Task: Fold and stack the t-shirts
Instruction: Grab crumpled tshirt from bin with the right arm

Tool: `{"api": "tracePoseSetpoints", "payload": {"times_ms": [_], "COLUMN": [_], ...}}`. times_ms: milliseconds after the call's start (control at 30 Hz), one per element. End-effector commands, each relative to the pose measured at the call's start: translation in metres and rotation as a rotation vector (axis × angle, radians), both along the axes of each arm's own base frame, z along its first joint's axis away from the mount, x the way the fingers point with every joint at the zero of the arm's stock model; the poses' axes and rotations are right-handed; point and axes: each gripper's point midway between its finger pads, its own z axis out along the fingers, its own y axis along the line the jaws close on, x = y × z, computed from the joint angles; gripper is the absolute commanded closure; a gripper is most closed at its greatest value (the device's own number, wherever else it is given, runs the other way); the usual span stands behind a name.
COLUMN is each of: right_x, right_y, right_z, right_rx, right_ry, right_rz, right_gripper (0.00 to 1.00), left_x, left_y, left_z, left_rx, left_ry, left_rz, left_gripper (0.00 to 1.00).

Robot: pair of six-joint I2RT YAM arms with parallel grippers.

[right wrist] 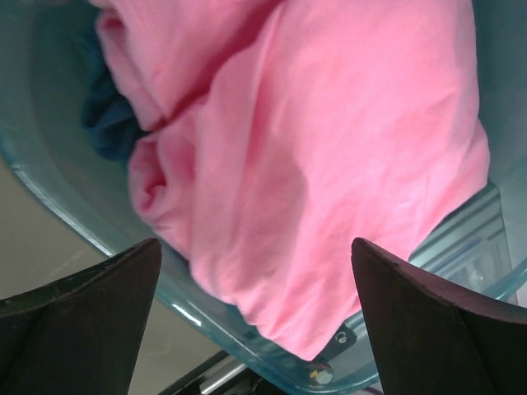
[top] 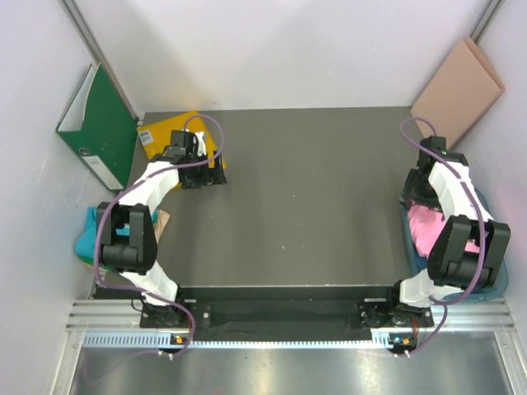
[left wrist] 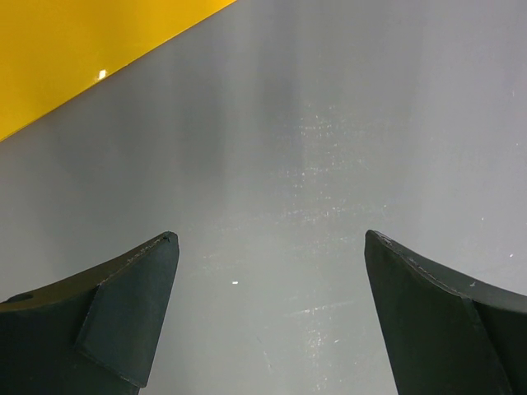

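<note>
The pink t-shirt's fold (right wrist: pixel 259 239) is just below my right gripper's open fingers, so I will move that gripper down and slightly back toward my base into the teal bin (right wrist: pixel 49 156) next and close on the fold.
A bright pink t-shirt (right wrist: pixel 329 140) lies crumpled in a clear teal bin (right wrist: pixel 49 156) at the table's right edge, all of it inside the rim. A dark blue t-shirt (right wrist: pixel 103 123) shows under it. From above, the pink t-shirt (top: pixel 428 226) sits under the right arm. My right gripper (right wrist: pixel 255 243) hovers open just above the pink cloth, nothing between its fingers. A teal t-shirt (top: pixel 86 239) lies off the table's left edge. My left gripper (left wrist: pixel 272 235) hangs open over bare table beside the yellow sheet (left wrist: pixel 74 49), far left at the back (top: pixel 202 177).
A green binder (top: pixel 99 123) leans on the left wall. A yellow square sheet (top: pixel 173 132) lies at the table's back left corner. A brown cardboard piece (top: pixel 457 82) leans at the back right. The dark grey table (top: pixel 305 206) spans the middle.
</note>
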Motion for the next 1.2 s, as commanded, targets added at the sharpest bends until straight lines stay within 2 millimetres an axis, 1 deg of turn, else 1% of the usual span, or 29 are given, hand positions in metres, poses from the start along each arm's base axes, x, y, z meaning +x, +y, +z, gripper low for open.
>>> {"api": "tracePoseSetpoints", "payload": {"times_ms": [0,233,300,367,400,433,500,533,567,600,633,700,733,800,833,867,900,933,967,1000,1033,1100,1133,1167], "right_x": [-0.015,-0.028,-0.03,-0.031,-0.031,-0.03,-0.024,-0.018,-0.015,-0.014,-0.008,-0.007,-0.001,-0.004,-0.003,-0.001,-0.002,0.001,0.004,0.011,0.018,0.029,0.038,0.044], "right_y": [-0.013,-0.015,-0.014,-0.012,-0.012,-0.012,-0.014,-0.018,-0.021,-0.029,-0.034,-0.047,-0.053,-0.062,-0.064,-0.066,-0.068,-0.067,-0.065,-0.058,-0.052,-0.039,-0.025,-0.015], "right_z": [-0.007,-0.032,-0.042,-0.048,-0.049,-0.048,-0.036,-0.024,-0.009,0.005,0.025,0.064,0.092,0.131,0.146,0.176,0.191,0.213,0.229,0.238,0.251,0.264,0.274,0.281], "right_rx": [-0.045,-0.04,-0.028,-0.015,-0.013,-0.012,-0.028,-0.047,-0.074,-0.122,-0.157,-0.248,-0.286,-0.359,-0.378,-0.4,-0.417,-0.421,-0.424,-0.39,-0.367,-0.339,-0.315,-0.31], "right_ry": [0.036,0.101,0.124,0.137,0.135,0.128,0.079,0.041,-0.013,-0.041,-0.09,-0.181,-0.249,-0.344,-0.381,-0.468,-0.507,-0.577,-0.633,-0.679,-0.729,-0.774,-0.813,-0.831], "right_rz": [-0.057,-0.064,-0.054,-0.049,-0.053,-0.056,-0.067,-0.073,-0.086,-0.1,-0.114,-0.149,-0.165,-0.202,-0.212,-0.224,-0.231,-0.234,-0.21,-0.174,-0.14,-0.069,-0.014,0.038], "right_gripper": [0.03,0.04,0.12,0.4,0.64,1.0,1.0,1.0,1.0,1.0,1.0,1.0,1.0,1.0,1.0,1.0,1.0,1.0,1.0,1.0,1.0,1.0,1.0,1.0], "left_x": [0.011,0.01,0.01,0.01,0.011,0.01,0.01,0.01,0.009,0.009,0.009,0.008,0.008,0.008,0.008,0.008,0.008,0.007,0.008,0.007,0.007,0.007,0.007,0.007], "left_y": [-0.007,-0.007,-0.007,-0.006,-0.005,-0.005,-0.005,-0.005,-0.006,-0.005,-0.005,-0.006,-0.006,-0.008,-0.008,-0.008,-0.009,-0.009,-0.009,-0.009,-0.01,-0.01,-0.01,-0.011], "left_z": [0.011,0.011,0.012,0.013,0.012,0.013,0.013,0.013,0.013,0.013,0.013,0.012,0.012,0.012,0.012,0.012,0.012,0.012,0.012,0.012,0.011,0.011,0.011,0.011], "left_rx": [-0.015,-0.008,-0.007,-0.002,0.001,0.001,0.004,0.004,0.003,0.004,0.003,0.002,0.001,-0.002,-0.003,-0.002,-0.002,-0.001,0.0,0.001,-0.001,0.0,-0.002,-0.001], "left_ry": [-0.03,-0.027,-0.028,-0.033,-0.032,-0.033,-0.032,-0.034,-0.034,-0.034,-0.034,-0.03,-0.03,-0.03,-0.029,-0.031,-0.03,-0.03,-0.031,-0.03,-0.028,-0.026,-0.026,-0.026], "left_rz": [-0.019,-0.023,-0.022,-0.022,-0.021,-0.021,-0.021,-0.022,-0.023,-0.022,-0.023,-0.023,-0.022,-0.027,-0.027,-0.028,-0.03,-0.029,-0.029,-0.031,-0.031,-0.031,-0.031,-0.034], "left_gripper": [0.01,0.01,0.01,0.01,0.01,0.01,0.01,0.01,0.01,0.01,0.01,0.01,0.01,0.01,0.01,0.01,0.01,0.01,0.01,0.01,0.01,0.01,0.01,0.01]}}
